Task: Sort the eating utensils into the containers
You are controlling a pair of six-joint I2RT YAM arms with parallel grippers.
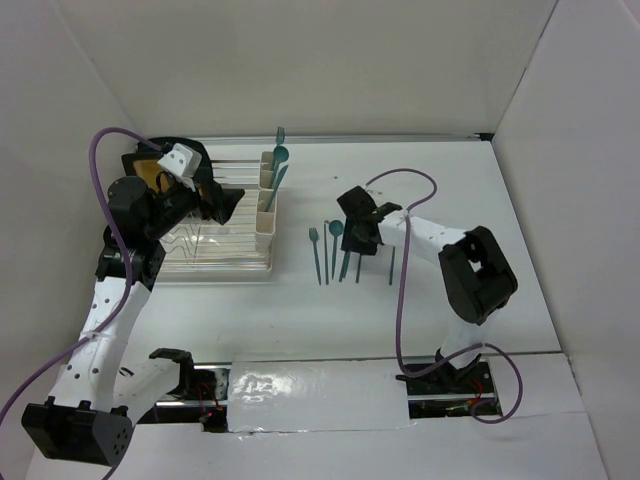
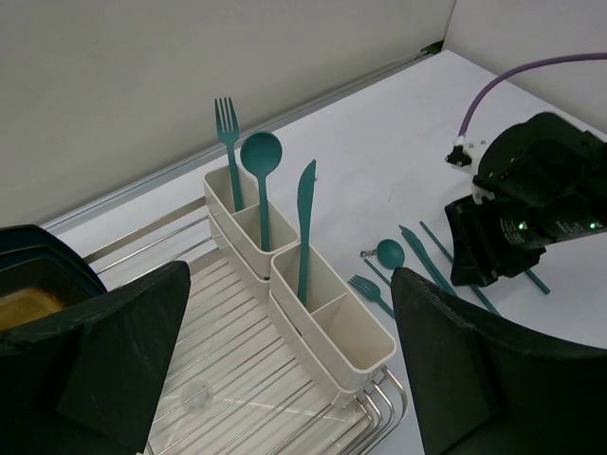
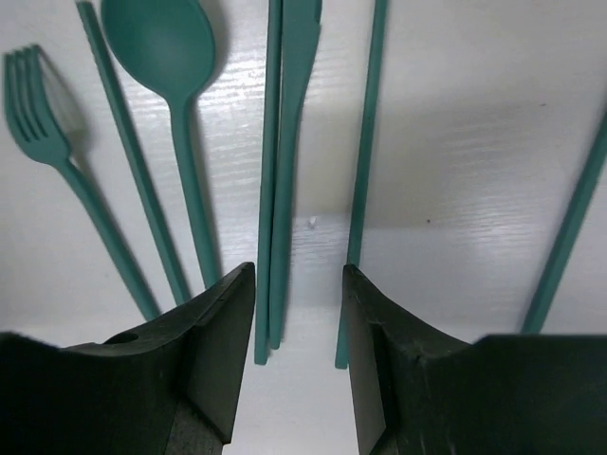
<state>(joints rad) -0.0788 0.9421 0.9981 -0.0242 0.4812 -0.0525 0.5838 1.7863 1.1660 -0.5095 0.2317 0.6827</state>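
Observation:
The right gripper shifts toward the right in the top view and down over the near end of the lone stick next, since bare table surrounds it.
The cream containers [image 1: 267,205] stand in a row on the right edge of the dish rack. A teal fork [image 2: 228,133], spoon [image 2: 261,156] and knife [image 2: 305,209] stand upright in them; the nearest cups [image 2: 351,332] are empty. Several teal utensils lie on the table: a fork [image 3: 38,104], a spoon [image 3: 161,38], a knife [image 3: 296,114] and thin sticks [image 3: 365,142]. My right gripper [image 3: 299,322] is open low over them, with the knife handle and one stick end between its fingers. My left gripper [image 2: 294,379] is wide open and empty above the rack.
The wire dish rack [image 1: 200,250] sits at left on the white table, with a dark bowl-like object [image 2: 28,275] in its back left part. White walls close in the back and both sides. The right arm's purple cable [image 1: 405,290] loops over the table.

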